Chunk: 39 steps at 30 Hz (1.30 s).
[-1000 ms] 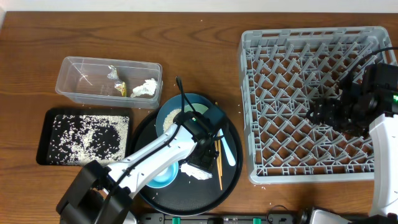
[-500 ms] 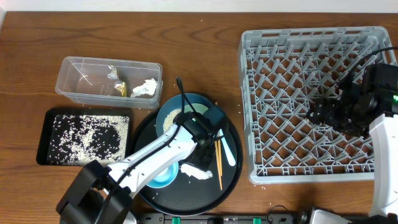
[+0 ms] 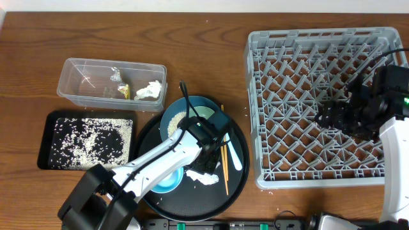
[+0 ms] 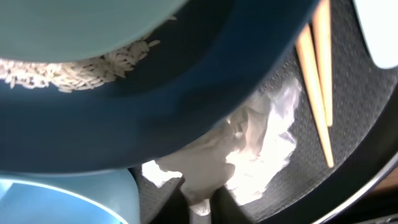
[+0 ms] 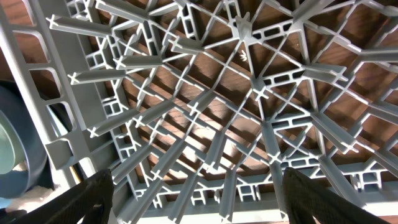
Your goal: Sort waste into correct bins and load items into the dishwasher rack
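Note:
I need to raise the napkin off the round tray [image 3: 238, 185] with my left gripper next and bring it over the clear tub, which already has wrappers and a napkin in it.
My left gripper [image 3: 203, 166] [image 4: 200, 202] is shut on a crumpled white napkin [image 3: 206, 179] [image 4: 249, 149] lying on the round black tray [image 3: 238, 185]. The napkin sits beside the dark-blue dish [image 4: 186, 106], which holds rice and a pale-green bowl [image 3: 182, 118]. A light-blue bowl [image 3: 167, 182] lies to the left of the napkin, chopsticks [image 3: 223, 163] and a white spoon [image 3: 235, 156] to its right. My right gripper [image 3: 323, 118] [image 5: 199, 199] hangs open and empty over the grey dishwasher rack [image 3: 319, 96] [image 5: 205, 106].
The clear tub [image 3: 77, 89] at the back left holds wrappers and a napkin. In front of it, the flat black tray [image 3: 45, 137] carries scattered rice. The left arm lies across the round tray's left half.
The left gripper's fingers have closed on the napkin, which has bunched up slightly. The right arm has not moved.

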Motion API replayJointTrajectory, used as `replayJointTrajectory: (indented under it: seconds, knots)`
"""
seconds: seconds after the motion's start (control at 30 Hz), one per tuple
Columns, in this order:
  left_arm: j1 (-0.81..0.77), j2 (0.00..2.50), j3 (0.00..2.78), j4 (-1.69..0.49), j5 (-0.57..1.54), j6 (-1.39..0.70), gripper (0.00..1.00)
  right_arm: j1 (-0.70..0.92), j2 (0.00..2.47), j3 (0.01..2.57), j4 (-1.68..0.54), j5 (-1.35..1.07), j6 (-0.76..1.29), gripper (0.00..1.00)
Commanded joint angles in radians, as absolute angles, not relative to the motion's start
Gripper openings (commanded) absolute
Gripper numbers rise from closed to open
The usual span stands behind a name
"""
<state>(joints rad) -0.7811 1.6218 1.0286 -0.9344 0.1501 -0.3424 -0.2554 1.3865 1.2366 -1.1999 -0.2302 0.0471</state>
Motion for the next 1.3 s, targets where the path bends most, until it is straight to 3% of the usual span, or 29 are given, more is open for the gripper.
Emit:
replayJointTrajectory:
  seconds: [0.0,0.4,0.63,0.97,1.27]
  knots:
    - [-0.782,1.632,1.027,-0.937,0.138,-0.343,0.06,-0.247,1.386,1.245,-1.201,-0.224,0.036,0.82]
    - [-0.747,1.507,1.187,-1.119,0.062,-0.324,0.06,-0.247,1.386,1.245,-1.2,-0.224,0.035,0.82]
    - [-0.532,1.441,1.316,-1.158,0.036,-0.255,0.06,-0.247,1.386,1.245,-1.201,-0.224,0.035,0.82]
    - [-0.151,1.444,1.36,-0.849,0.007,-0.256,0.06,-0.247,1.386,1.245,-1.201,-0.224,0.035,0.82]
    - [-0.026,1.538,1.359,-0.725,0.007,-0.256,0.08,-0.247,1.386,1.245,-1.201,-0.224,0.036,0.82]
